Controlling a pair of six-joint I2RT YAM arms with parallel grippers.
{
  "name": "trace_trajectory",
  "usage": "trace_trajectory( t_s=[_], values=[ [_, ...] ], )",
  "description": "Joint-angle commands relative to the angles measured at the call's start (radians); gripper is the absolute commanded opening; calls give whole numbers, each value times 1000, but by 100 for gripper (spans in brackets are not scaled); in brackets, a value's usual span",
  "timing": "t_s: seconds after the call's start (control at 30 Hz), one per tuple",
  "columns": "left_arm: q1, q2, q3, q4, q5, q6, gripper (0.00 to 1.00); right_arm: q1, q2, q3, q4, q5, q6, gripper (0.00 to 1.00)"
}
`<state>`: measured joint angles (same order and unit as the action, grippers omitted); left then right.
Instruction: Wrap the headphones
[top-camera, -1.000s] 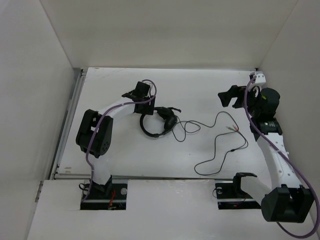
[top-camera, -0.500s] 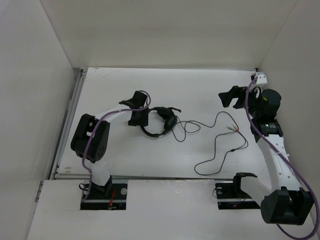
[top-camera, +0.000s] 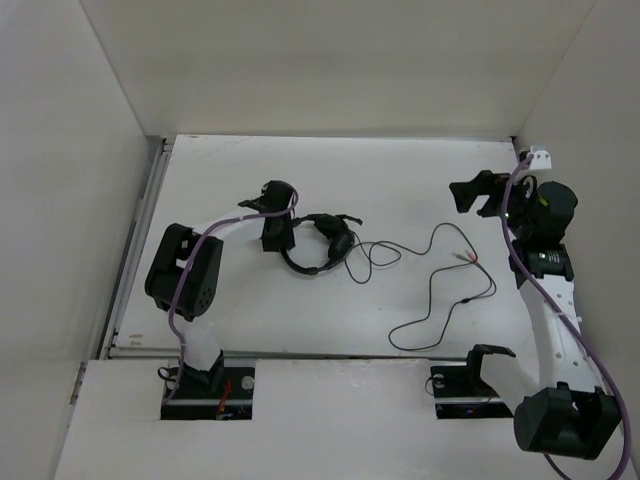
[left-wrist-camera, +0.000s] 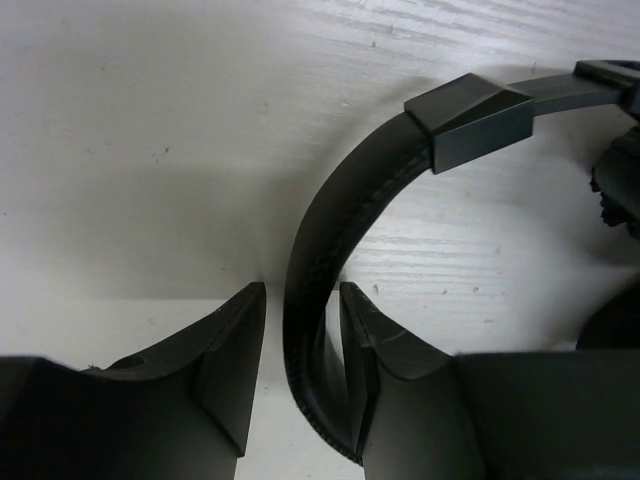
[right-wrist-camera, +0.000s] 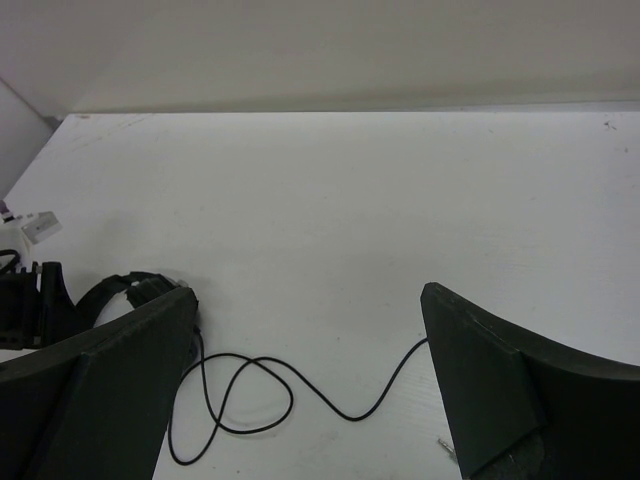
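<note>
The part of the cable beside the headphones lies to the right gripper's left in the top view, so the robot should bring that gripper's empty fingers across and close them on it.
The black headphones (top-camera: 336, 243) lie left of the table's middle, with the headband ring (top-camera: 298, 262) toward the left arm. Their thin black cable (top-camera: 440, 290) snakes right and toward the near edge, with a reddish plug tip (top-camera: 470, 259). My left gripper (top-camera: 278, 234) is down over the headband. In the left wrist view (left-wrist-camera: 303, 290) its narrowly open fingers straddle the headband (left-wrist-camera: 380, 170). The band touches the right finger and a thin gap shows at the left finger. My right gripper (top-camera: 474, 198) is wide open and empty, raised at the far right. Its view (right-wrist-camera: 308, 292) shows the cable loops (right-wrist-camera: 260, 395) and the headphones (right-wrist-camera: 130, 288) beyond.
White walls enclose the table on three sides. A metal rail (top-camera: 140, 235) runs along the left edge. Purple robot cables (top-camera: 180, 300) hang along both arms. The arm bases sit at the near edge (top-camera: 470, 380).
My left gripper moved from the far side toward me and dropped over the headband. My right gripper shifted slightly right. The headphones and cable did not move.
</note>
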<state>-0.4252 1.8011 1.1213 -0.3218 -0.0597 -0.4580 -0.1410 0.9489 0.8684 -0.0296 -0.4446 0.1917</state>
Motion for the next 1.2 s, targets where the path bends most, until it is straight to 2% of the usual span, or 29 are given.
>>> trace_trajectory(
  t_s=[0.0, 0.1, 0.2, 0.27, 0.47, 0.6, 0.8, 0.93, 1.17],
  values=[
    [-20, 52, 6, 7, 27, -85, 31, -18, -22, -2, 30, -19, 14, 100],
    [-33, 69, 12, 18, 35, -91, 22, -25, -24, -2, 30, -20, 15, 100],
    [-34, 78, 8, 20, 63, -96, 7, -33, -22, 0, 30, -20, 15, 100],
    [-25, 76, -3, 32, 101, -90, 0, -36, -22, 0, 30, -20, 11, 100],
    [-4, 15, 37, 90, 126, 30, 0, -38, -29, -19, 30, -20, -6, 100],
    [-2, -46, 156, 139, 150, 148, 0, 2, -26, -17, 5, -22, -96, 100],
    [-1, -80, 486, 129, 181, 329, 0, 174, 14, 44, -88, -22, -299, 100],
    [30, -71, 716, 78, 227, 392, 1, 304, 54, 101, -81, -17, -337, 100],
    [61, -104, 880, 33, 342, 394, 1, 468, 131, 208, 37, 18, -324, 100]
  ],
)
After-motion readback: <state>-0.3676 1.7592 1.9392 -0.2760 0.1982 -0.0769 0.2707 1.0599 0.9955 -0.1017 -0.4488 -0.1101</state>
